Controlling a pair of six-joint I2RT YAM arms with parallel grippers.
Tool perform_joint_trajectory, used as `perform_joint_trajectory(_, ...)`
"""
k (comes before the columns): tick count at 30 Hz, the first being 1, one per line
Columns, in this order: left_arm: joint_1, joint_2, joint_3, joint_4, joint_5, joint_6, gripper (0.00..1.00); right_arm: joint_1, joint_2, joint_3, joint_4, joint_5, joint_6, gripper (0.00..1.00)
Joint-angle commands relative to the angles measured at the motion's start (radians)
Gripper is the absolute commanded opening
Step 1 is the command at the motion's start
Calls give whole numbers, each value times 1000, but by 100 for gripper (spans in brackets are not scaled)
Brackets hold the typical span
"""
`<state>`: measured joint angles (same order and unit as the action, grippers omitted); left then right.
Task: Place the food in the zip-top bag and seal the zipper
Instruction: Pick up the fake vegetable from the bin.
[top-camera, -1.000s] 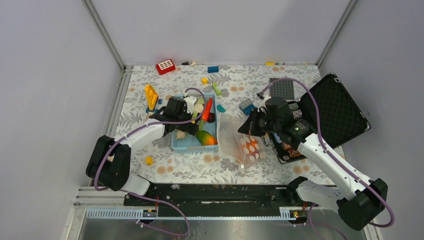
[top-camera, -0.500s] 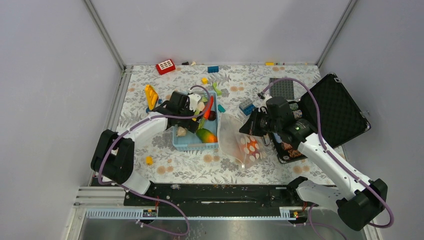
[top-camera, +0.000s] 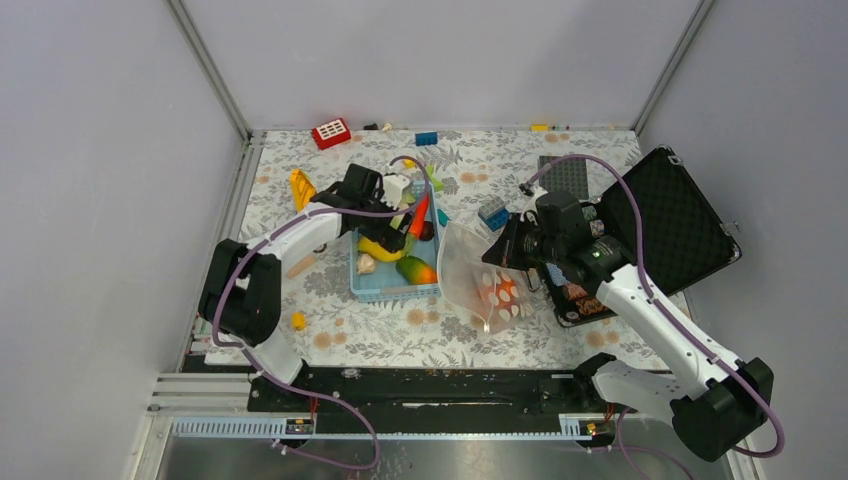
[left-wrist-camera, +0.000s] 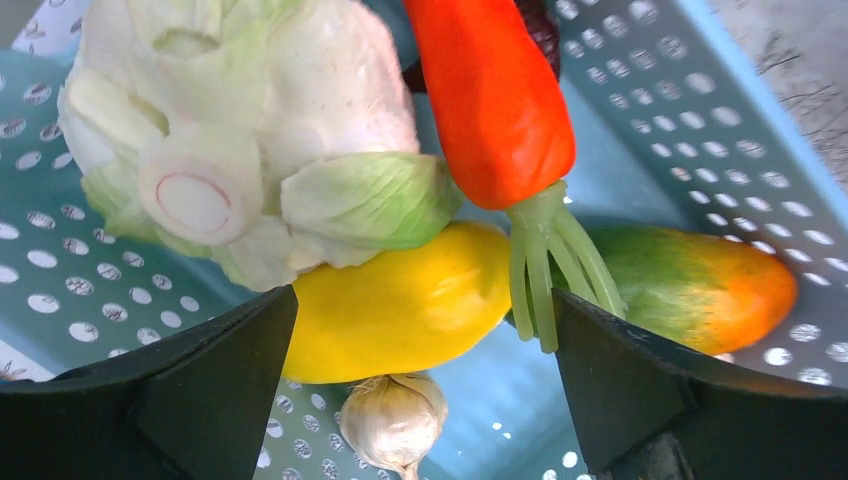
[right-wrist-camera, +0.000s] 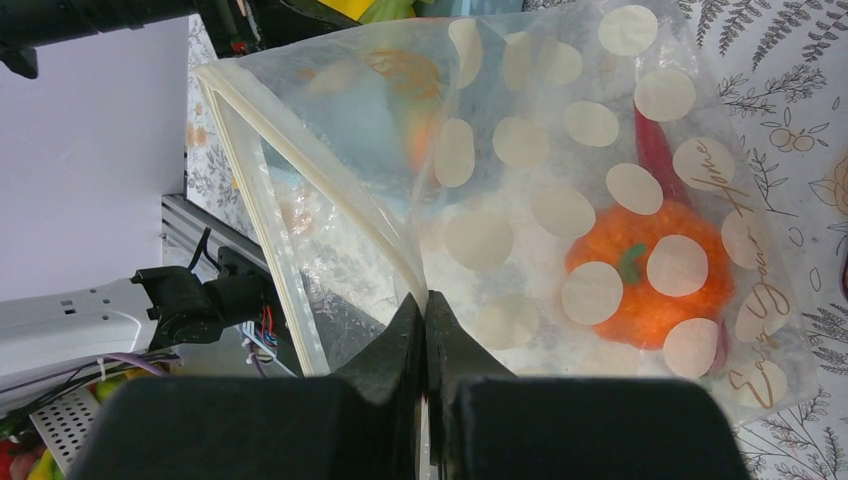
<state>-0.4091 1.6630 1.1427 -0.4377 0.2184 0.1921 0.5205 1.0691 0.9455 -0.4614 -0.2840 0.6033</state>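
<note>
The carrot lies at an angle to the open fingers of my left gripper, so I will turn my left gripper to the right in the top view and down, onto the carrot's thick end.
My left gripper (left-wrist-camera: 425, 385) is open over the blue basket (top-camera: 385, 288), its jaws on either side of a yellow piece (left-wrist-camera: 400, 305). Around it lie a white-green cauliflower (left-wrist-camera: 250, 130), an orange carrot (left-wrist-camera: 490, 95), a green-orange piece (left-wrist-camera: 700, 285) and a small garlic bulb (left-wrist-camera: 392, 420). My right gripper (right-wrist-camera: 426, 305) is shut on the upper zipper edge (right-wrist-camera: 330, 195) of the polka-dot bag (top-camera: 480, 280) and holds its mouth open toward the basket. Inside the bag sit an orange piece (right-wrist-camera: 640, 275) and a red chili (right-wrist-camera: 655, 150).
An open black case (top-camera: 670, 215) lies at the right. Building bricks are scattered at the back: red (top-camera: 331, 132), blue (top-camera: 427, 138), yellow (top-camera: 301, 187). A small yellow piece (top-camera: 297, 320) lies near the front left. A grey baseplate (top-camera: 563, 176) lies behind the bag.
My left arm has swung toward the back of the basket, and the yellow piece now shows in the basket. The right gripper has kept the bag's mouth held up.
</note>
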Motion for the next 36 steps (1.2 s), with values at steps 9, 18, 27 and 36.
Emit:
perform_joint_trajectory(9, -3, -126, 62, 20, 86, -157, 99, -18, 23, 50, 3, -35, -20, 0)
perform_joint_trajectory(18, -53, -167, 46, -19, -20, -250, 99, -26, 12, 52, 0, -40, -28, 0)
perform_joint_trajectory(27, -63, -432, -129, -82, -290, -384, 99, -35, 10, 47, 2, -41, -37, 0)
perform_joint_trajectory(36, -75, -278, -21, -40, -80, -470, 99, -37, 7, 38, 4, -33, -35, 0)
